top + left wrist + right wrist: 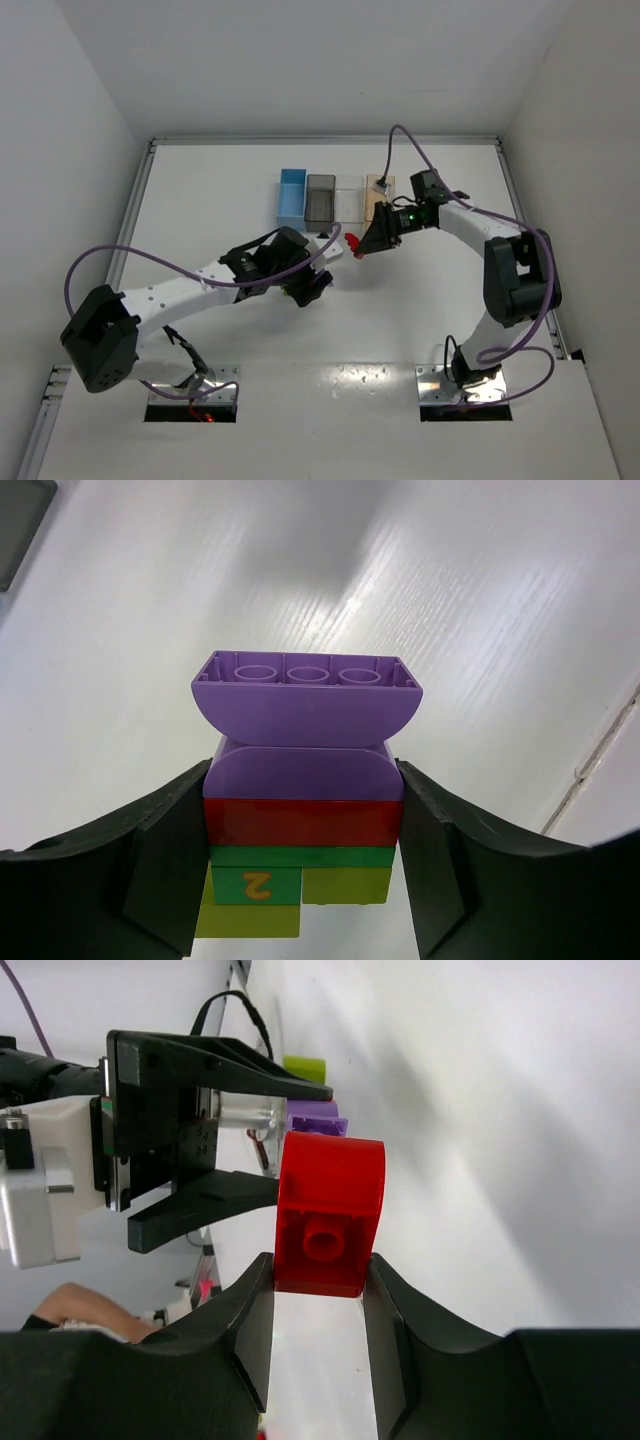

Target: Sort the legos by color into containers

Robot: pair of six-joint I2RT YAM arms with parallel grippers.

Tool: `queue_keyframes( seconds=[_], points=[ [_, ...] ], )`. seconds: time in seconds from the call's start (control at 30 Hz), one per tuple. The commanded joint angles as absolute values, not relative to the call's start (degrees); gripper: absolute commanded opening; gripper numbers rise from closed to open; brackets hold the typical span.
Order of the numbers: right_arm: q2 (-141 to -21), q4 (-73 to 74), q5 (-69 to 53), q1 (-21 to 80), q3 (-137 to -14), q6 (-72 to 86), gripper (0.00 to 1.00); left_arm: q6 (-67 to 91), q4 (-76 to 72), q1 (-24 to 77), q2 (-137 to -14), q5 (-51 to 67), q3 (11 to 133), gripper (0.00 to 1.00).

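The red brick hangs short, so my right gripper should move outward, tip down and release it inside the pale orange bin [378, 195].
My left gripper [305, 830] is shut on a stack of legos [300, 820]: two purple bricks [305, 695] at the far end, then red, dark green and yellow-green. It holds the stack above the table's middle [310, 285]. My right gripper [318, 1280] is shut on a single red brick [328, 1215] just right of the left gripper [357, 246]. The stack's purple and yellow-green ends [315, 1115] show behind the red brick. The blue bin [292, 195], dark grey bin [320, 198], clear bin [349, 198] and pale orange bin [378, 195] stand in a row at the back.
The left gripper's black body [190, 1120] is close in front of the right gripper. White walls enclose the table on three sides. Purple cables [150, 255] loop off both arms.
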State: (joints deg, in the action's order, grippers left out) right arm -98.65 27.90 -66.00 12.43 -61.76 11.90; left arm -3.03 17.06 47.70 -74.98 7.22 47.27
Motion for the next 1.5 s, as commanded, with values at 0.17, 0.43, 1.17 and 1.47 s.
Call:
queue_keyframes(
  seconds=[0.17, 0.43, 1.17, 1.47],
  points=[
    [-93.52, 22.43, -50.96, 9.32, -64.78, 13.7, 0.0, -2.72, 16.08, 48.08, -72.42, 5.1, 47.99, 0.0],
    [-90.51, 14.86, -18.66, 9.32, -67.85, 19.34, 0.0, -1.05, 16.08, 46.24, -72.42, 1.05, 49.65, 0.0],
    [-108.11, 20.92, -15.29, 10.46, -80.24, 19.78, 0.48, -0.53, 16.08, 45.7, -74.18, 2.11, 51.24, 0.0],
    [-102.83, 20.92, -31.43, 11.69, -78.4, 19.78, 0.66, -0.53, 16.08, 45.7, -74.18, 2.64, 51.24, 0.0]
  ],
)
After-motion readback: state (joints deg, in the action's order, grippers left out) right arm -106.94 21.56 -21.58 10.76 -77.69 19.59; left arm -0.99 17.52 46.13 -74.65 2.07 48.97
